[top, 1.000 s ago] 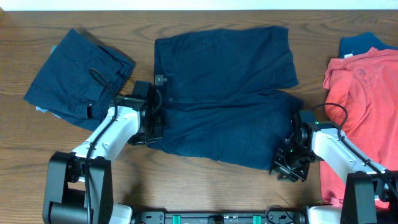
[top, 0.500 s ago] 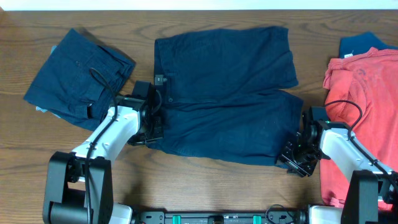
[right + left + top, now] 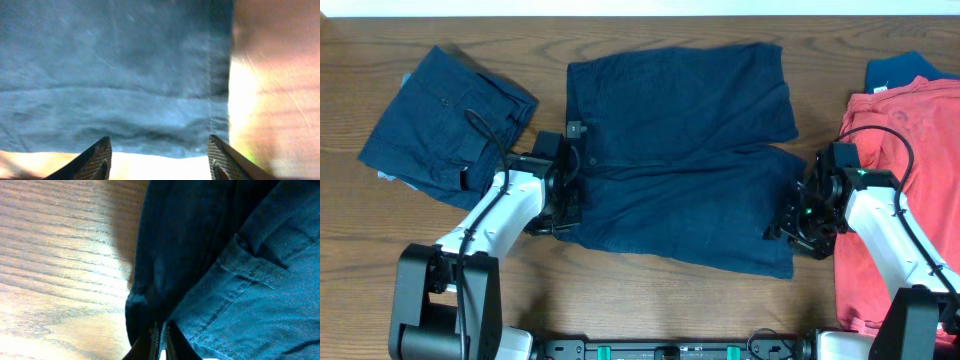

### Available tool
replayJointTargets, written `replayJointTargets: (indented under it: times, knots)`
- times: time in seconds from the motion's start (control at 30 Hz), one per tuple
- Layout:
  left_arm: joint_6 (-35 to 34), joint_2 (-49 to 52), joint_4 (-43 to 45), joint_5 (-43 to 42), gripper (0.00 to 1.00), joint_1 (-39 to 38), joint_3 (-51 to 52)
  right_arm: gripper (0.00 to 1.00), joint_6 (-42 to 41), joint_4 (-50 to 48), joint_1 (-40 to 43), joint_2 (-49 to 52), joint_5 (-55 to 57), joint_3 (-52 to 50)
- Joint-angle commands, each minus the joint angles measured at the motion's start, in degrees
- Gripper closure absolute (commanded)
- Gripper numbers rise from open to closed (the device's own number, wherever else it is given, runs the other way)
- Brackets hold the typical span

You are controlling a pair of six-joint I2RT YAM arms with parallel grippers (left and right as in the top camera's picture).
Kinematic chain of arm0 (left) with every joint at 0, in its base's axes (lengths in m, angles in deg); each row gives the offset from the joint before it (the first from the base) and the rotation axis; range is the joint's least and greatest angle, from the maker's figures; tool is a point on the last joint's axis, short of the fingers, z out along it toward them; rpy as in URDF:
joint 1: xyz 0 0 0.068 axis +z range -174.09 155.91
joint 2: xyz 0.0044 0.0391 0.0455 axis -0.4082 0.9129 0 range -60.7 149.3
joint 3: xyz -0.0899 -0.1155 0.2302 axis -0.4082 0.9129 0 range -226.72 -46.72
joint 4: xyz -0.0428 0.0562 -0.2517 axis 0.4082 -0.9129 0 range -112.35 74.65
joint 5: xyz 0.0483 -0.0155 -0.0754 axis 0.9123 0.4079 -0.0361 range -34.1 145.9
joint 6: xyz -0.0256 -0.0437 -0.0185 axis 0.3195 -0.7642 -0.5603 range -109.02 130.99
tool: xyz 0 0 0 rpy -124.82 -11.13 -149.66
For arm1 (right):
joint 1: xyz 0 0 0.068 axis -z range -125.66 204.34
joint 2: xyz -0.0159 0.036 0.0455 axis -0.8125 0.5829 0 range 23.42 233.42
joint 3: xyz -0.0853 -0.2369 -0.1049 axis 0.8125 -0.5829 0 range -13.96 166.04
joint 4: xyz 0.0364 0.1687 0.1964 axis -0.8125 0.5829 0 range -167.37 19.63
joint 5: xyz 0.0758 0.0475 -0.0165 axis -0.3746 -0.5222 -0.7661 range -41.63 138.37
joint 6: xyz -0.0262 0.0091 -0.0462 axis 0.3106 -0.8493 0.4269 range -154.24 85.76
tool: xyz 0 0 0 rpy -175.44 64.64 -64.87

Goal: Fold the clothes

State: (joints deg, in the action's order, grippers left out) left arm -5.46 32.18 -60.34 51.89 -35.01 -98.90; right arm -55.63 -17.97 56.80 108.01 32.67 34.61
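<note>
I need to move my right gripper back and down until its open fingers are on both sides of the near hem corner (image 3: 786, 272) (image 3: 220, 128). The corner is below the fingers and closer to my base.
Dark navy shorts (image 3: 680, 150) lie spread flat in the middle of the table, waistband to the left. My left gripper (image 3: 566, 205) is shut on the waistband edge; in the left wrist view its fingers (image 3: 161, 336) pinch a thin fold of the navy fabric (image 3: 240, 280). My right gripper (image 3: 802, 224) hovers at the right leg's hem, open. In the right wrist view its fingertips (image 3: 103, 148) stand wide apart with nothing between them, and the hem (image 3: 150, 100) lies just ahead of them.
A second pair of navy shorts (image 3: 445, 125) lies folded at the far left. A coral-red shirt (image 3: 910, 170) is heaped at the right edge over a brighter blue garment (image 3: 905, 68). Bare wooden table (image 3: 650, 300) runs along the front.
My right gripper has opened, let go of the leg hem and moved away from the front edge. The hem now lies flat on the table. The left gripper has stayed put.
</note>
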Motion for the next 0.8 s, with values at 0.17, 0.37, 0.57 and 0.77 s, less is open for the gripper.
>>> replayJointTargets:
  times: [0.17,0.37,0.57,0.77]
  knots:
    - [0.7,-0.8,-0.4,1.3,0.88,0.3,-1.2,0.41,-6.3,0.0,0.6,-0.3,3.9,-6.1]
    - [1.0,-0.8,-0.4,1.3,0.87,0.3,-1.2,0.51,-11.6,-3.9,0.6,-0.3,3.9,-12.7]
    - [1.0,-0.8,-0.5,1.3,0.88,0.3,-1.2,0.64,-14.7,-10.7,0.6,-0.3,3.9,-15.0]
    - [1.0,-0.8,-0.9,1.3,0.88,0.3,-1.2,0.75,-13.7,-11.2,0.6,-0.4,6.3,-14.8]
